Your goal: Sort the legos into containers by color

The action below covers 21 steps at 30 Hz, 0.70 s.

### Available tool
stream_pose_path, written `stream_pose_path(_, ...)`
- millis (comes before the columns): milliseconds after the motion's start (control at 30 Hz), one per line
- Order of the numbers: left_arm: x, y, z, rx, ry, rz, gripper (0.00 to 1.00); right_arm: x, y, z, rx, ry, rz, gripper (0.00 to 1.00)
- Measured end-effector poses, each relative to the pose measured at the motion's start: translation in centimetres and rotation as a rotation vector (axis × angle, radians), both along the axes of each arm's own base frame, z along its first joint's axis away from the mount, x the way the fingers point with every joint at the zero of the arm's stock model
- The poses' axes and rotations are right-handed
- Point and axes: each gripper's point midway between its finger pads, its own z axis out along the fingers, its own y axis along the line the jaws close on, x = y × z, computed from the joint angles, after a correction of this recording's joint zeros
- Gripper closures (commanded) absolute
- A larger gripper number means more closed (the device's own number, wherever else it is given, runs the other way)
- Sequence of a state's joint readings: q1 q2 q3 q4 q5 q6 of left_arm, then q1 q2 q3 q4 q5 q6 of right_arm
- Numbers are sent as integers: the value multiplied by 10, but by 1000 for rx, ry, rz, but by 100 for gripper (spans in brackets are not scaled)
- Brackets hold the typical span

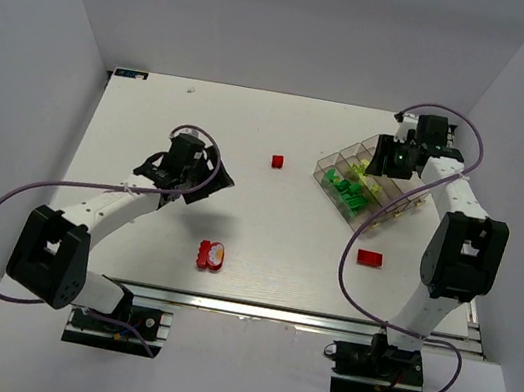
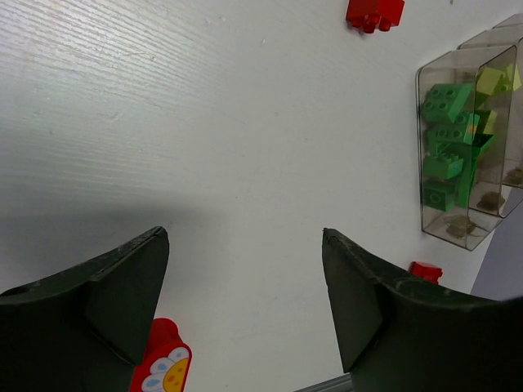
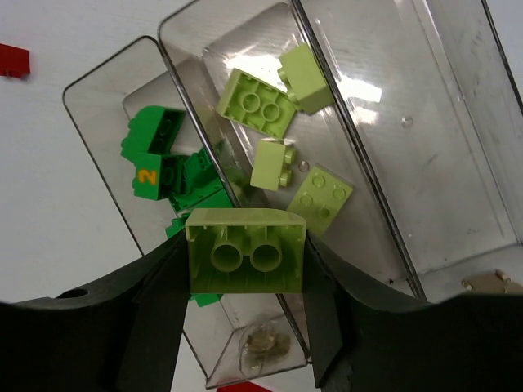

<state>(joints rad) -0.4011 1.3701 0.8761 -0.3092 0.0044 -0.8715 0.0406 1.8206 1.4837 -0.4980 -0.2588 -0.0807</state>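
Observation:
The tray's section of yellow-green bricks is to the right in the wrist view, so next the robot will move its right gripper slightly that way and let go of the matching brick.
My right gripper (image 3: pixel 245 265) is shut on a pale yellow-green brick (image 3: pixel 245 249) and holds it above the clear organiser tray (image 1: pixel 335 158). Below it, one compartment holds several yellow-green bricks (image 3: pixel 255 102), the one to the left holds dark green bricks (image 3: pixel 159 163). In the top view the right gripper (image 1: pixel 393 158) hangs over the tray's far end. My left gripper (image 2: pixel 245 306) is open and empty over bare table; it shows in the top view (image 1: pixel 186 167). A red brick with a flower print (image 1: pixel 212 254) lies nearby, also seen by the left finger (image 2: pixel 161 367).
A small red brick (image 1: pixel 277 161) lies mid-table, another red brick (image 1: pixel 369 258) lies near the right arm. The third, rightmost compartment (image 3: pixel 425 139) of the tray is empty. Grey walls enclose the table; its near edge is a metal rail (image 1: pixel 272 312).

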Motion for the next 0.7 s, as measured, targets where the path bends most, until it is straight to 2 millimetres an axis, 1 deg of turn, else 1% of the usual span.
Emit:
stream_pose_path(67, 0, -2, -2, -1, 6, -8, 15, -1, -7, -4, 9, 18, -36, 81)
stream_pose_path(100, 1, -3, -1, -1, 6, -13, 15, -2, -9, -5, 11, 22, -48, 72)
stream_pose_path(167, 4, -5, 0, -3, 3, -19, 15, -2, -12, -7, 18, 30, -66, 67)
stream_pose_path(200, 6, -6, 1, -4, 1, -22, 15, -2, -13, -8, 23, 34, -76, 63)
stream_pose_path(267, 9, -8, 1, -4, 1, -28, 15, -1, -16, -10, 34, 42, -96, 58)
stream_pose_path(300, 12, -9, 3, -5, -1, -32, 15, 1, -18, -13, 38, 47, -106, 53)
stream_pose_path(367, 14, -11, 0, -1, 8, -37, 15, 4, -25, -20, 43, 58, -130, 47)
stream_pose_path(400, 16, -12, -1, 0, 8, -39, 15, 4, -28, -24, 46, 69, -142, 40)
stream_pose_path(433, 18, -13, 0, 1, 9, -41, 15, 5, -31, -29, 49, 82, -154, 38)
stream_pose_path(467, 21, -14, 0, 1, 8, -43, 15, 5, -33, -34, 49, 92, -159, 36)
stream_pose_path(500, 25, -16, 1, 1, 6, -45, 15, 5, -35, -38, 50, 104, -166, 30)
stream_pose_path(567, 32, -19, 2, 0, 6, -46, 15, 4, -38, -45, 53, 119, -174, 25)
stream_pose_path(667, 47, -27, 5, -7, 6, -48, 15, 4, -35, -46, 66, 124, -160, 19)
stream_pose_path(700, 52, -29, 5, -9, 12, -46, 15, 4, -34, -45, 72, 122, -151, 15)
